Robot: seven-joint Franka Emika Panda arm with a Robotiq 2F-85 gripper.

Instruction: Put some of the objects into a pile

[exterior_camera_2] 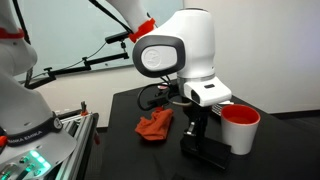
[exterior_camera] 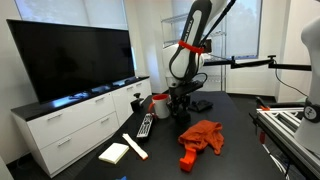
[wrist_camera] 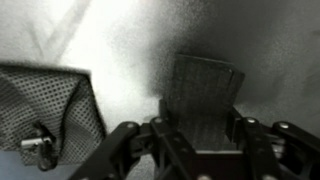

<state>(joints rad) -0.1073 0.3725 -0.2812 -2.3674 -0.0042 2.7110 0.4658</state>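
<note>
I will raise my gripper next, carry the block across and lower it onto the remote control to release it, since that remote is past the cup from my gripper.
My gripper reaches down to the black table, also seen in an exterior view. In the wrist view its fingers sit tight against both sides of a dark ribbed rectangular block, which rests on the table. An orange cloth lies crumpled beside it and shows in both exterior views. A red and white cup stands close to the gripper. A remote control, a white block and a thin stick lie nearer the table's front.
A white cabinet with a large TV stands along one side of the table. A metal frame rack borders the opposite side. A mesh object lies near the block in the wrist view. My own base stands nearby.
</note>
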